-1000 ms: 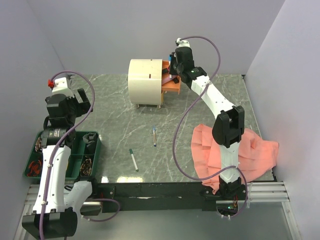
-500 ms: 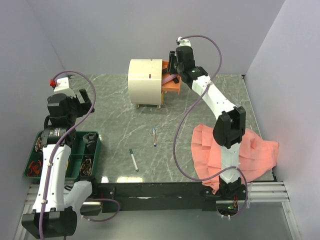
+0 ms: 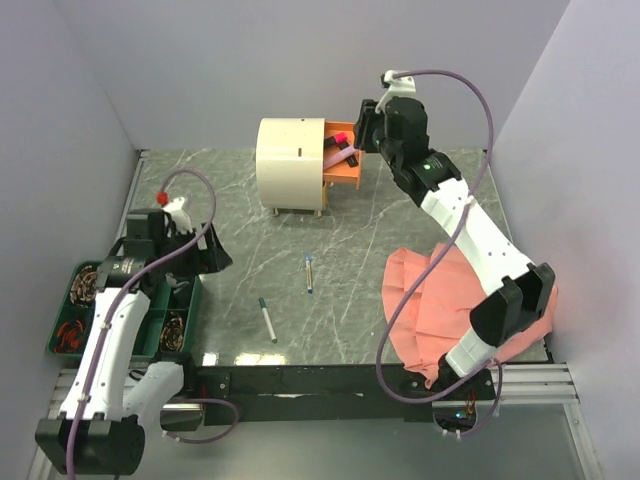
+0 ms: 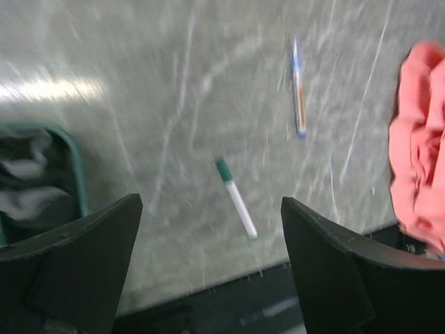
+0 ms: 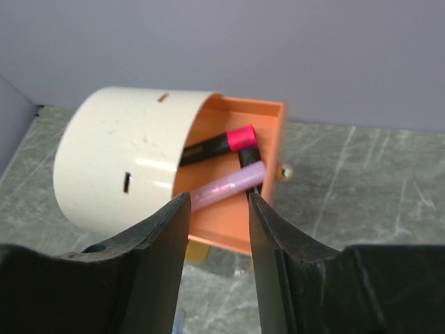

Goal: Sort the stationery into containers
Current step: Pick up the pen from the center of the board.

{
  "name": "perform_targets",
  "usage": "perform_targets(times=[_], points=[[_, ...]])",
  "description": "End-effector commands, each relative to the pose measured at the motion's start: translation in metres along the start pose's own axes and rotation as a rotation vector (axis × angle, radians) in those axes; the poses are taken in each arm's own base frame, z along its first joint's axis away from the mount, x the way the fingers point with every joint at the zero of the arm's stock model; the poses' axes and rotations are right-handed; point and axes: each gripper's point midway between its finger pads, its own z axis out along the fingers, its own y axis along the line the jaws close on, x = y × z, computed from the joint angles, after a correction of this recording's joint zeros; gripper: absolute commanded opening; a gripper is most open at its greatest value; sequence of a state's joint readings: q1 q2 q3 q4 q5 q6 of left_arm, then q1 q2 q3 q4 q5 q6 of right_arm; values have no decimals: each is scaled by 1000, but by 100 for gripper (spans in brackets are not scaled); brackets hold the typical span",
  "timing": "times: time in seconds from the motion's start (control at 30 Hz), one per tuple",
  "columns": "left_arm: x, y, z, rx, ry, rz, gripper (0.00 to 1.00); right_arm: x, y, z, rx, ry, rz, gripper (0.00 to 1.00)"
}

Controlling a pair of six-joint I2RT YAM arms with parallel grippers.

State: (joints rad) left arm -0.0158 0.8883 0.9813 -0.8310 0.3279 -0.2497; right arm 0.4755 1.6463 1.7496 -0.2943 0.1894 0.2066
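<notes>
Next, my right gripper moves back and down onto the pen's middle (image 3: 309, 273), since the blue-tipped pen, still outside the drawer, lies below and closer to my base.
The cream drum cabinet (image 3: 290, 165) stands at the back with one orange drawer (image 3: 347, 177) pulled out to the right. A purple pen (image 5: 226, 186) and a black-and-pink marker (image 5: 219, 142) lie in the drawer (image 5: 268, 115). My right gripper (image 5: 217, 202) hovers just above and to the right of it, open, holding nothing. A white marker with a green cap (image 4: 235, 198) and a blue-tipped pen (image 4: 298, 87) lie on the marble table. My left gripper (image 4: 211, 209) hangs open over the table, left of the green-capped marker (image 3: 267, 319).
A salmon-pink cloth (image 3: 470, 300) is heaped at the right front. A green compartment tray (image 3: 185, 272) with small parts sits at the left front, under my left arm. Grey walls close in the back and both sides. A black rail runs along the near edge.
My right gripper opened, left the purple pen in the drawer and drew back up to the right. My left arm swung from the back left towards the pens on the table.
</notes>
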Motion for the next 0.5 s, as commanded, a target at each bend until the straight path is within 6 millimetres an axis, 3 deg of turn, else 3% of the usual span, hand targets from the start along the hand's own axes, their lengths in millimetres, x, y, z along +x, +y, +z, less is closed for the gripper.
perform_targets(times=[0.0, 0.03, 0.1, 0.17, 0.3, 0.37, 0.4, 0.47], points=[[65, -6, 18, 53, 254, -170, 83, 6, -14, -20, 36, -4, -36, 47], [72, -7, 22, 62, 277, -190, 81, 20, -17, -22, 39, 24, -44, 47], [90, -6, 29, 56, 335, -244, 76, 24, -21, -31, 44, 25, -46, 47], [104, -6, 36, 42, 371, -252, 74, 40, -27, -36, 53, 51, -57, 48], [119, -9, 45, 43, 418, -255, 70, 56, -33, -49, 33, 80, -61, 49], [117, -12, 48, 56, 423, -242, 71, 72, -17, -57, -70, 131, -39, 51], [117, -13, 50, 56, 430, -244, 72, 91, -14, -65, -99, 190, -19, 51], [104, -17, 51, 73, 399, -230, 73, 118, 10, -80, -176, 269, 39, 51]])
